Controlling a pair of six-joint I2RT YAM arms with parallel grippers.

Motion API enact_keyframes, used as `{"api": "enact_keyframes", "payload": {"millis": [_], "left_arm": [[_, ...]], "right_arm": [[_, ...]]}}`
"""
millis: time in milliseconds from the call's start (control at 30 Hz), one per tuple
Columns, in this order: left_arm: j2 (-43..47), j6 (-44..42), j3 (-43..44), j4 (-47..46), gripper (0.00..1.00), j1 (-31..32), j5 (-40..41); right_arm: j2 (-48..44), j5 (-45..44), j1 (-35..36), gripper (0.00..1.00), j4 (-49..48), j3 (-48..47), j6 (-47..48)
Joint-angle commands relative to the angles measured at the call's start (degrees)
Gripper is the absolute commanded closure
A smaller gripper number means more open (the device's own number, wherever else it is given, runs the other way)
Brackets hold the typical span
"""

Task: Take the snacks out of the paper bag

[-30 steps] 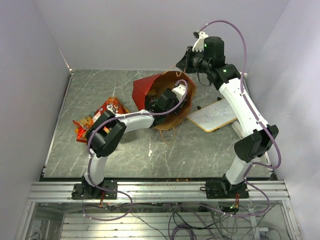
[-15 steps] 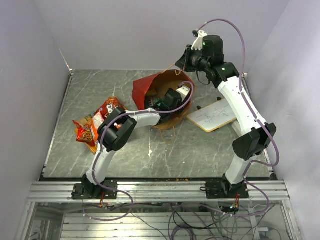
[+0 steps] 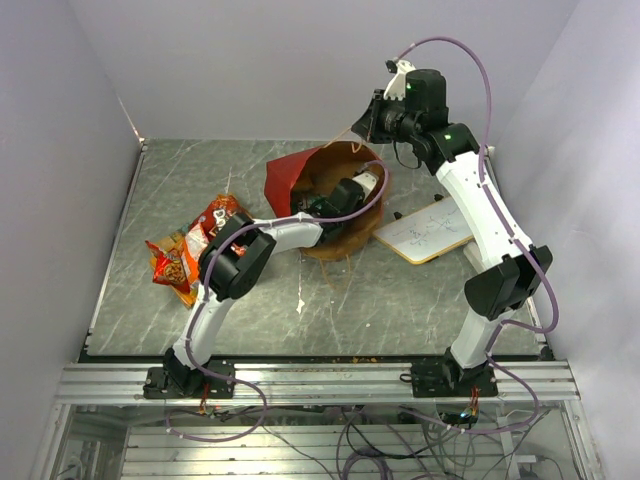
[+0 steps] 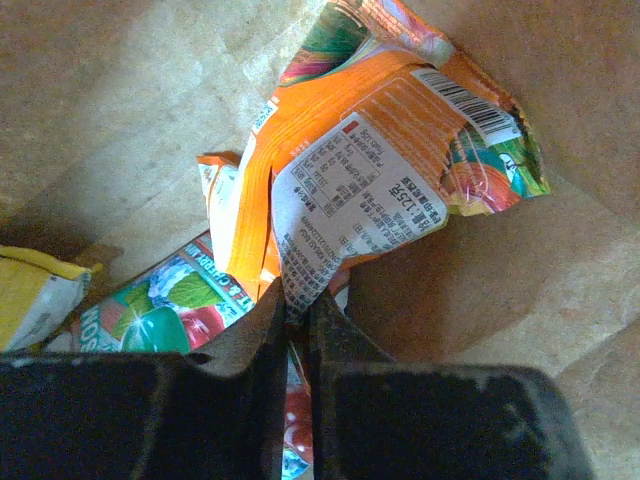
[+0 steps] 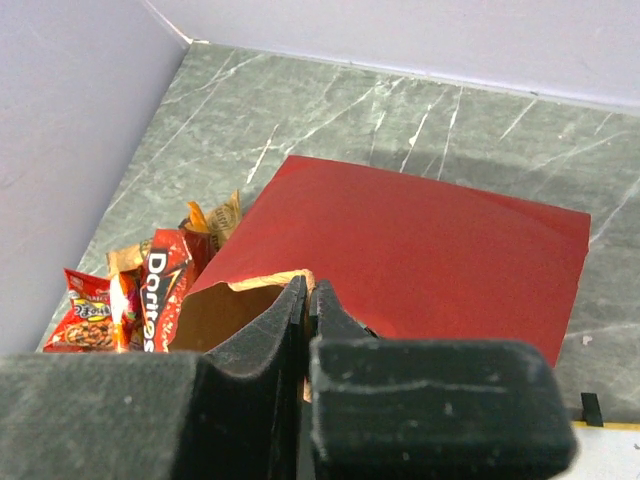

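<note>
The left gripper draws out of the bag next, to the left in the top view, and releases the orange packet (image 4: 370,150) onto the other snacks heaped outside.
The paper bag (image 3: 290,175) lies on its side, red outside (image 5: 420,250) and brown inside (image 4: 520,290). My right gripper (image 3: 372,118) is raised over it, shut on its upper twine handle (image 5: 306,290), holding the mouth open. My left gripper (image 3: 368,185) reaches inside the bag. Its jaws (image 4: 297,305) are shut on the white-labelled corner of an orange packet (image 4: 370,150). Under that packet lie a teal-and-white packet (image 4: 160,305) and a yellow one (image 4: 30,295). Outside the bag, a red Doritos bag (image 5: 160,290) and other snacks (image 3: 190,245) sit on the table to its left.
A flat white wood-framed board (image 3: 425,232) lies right of the bag, near the right arm's lower links. The grey marble table (image 3: 400,300) is walled at the left, back and right. A small white scrap (image 3: 299,305) lies in front of the bag.
My left gripper has pushed deeper into the bag and closed from open onto the orange packet's corner. The right gripper has kept holding the bag's edge up.
</note>
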State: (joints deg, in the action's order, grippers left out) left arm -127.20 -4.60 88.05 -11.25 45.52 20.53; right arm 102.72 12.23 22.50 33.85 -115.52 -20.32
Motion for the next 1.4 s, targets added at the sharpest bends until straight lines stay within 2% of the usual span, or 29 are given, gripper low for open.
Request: {"api": "enact_keyframes", "payload": {"millis": [0,300,633,833,967,1367], "left_arm": [[1.4,2.6,3.5,4.9,0.86,-0.3,0.5],[10.2,7.5,1.4,13.0,0.93,-0.3,-2.5],[22.3,14.3,-3.4,24.0,0.93,-0.3,-7.6],[33.1,17.2,-7.8,28.1,0.93,-0.4,-10.0],[38.1,21.0,-6.2,33.8,0.93,-0.3,-7.6],[49.3,25.9,-1.3,47.3,0.93,-0.9,8.0]], "right_arm": [[0.2,-1.1,-0.4,1.0,-0.5,-1.2,-0.4],[-0.9,-2.1,-0.4,1.0,-3.4,1.2,-0.4],[-0.7,-4.7,-0.5,1.0,-5.4,1.4,1.8],[-0.8,-4.8,-0.6,1.0,-6.2,2.3,1.6],[-1.2,-5.0,-0.7,1.0,-7.1,4.0,1.5],[-1.2,-5.4,-1.0,1.0,-7.1,4.4,1.3]]}}
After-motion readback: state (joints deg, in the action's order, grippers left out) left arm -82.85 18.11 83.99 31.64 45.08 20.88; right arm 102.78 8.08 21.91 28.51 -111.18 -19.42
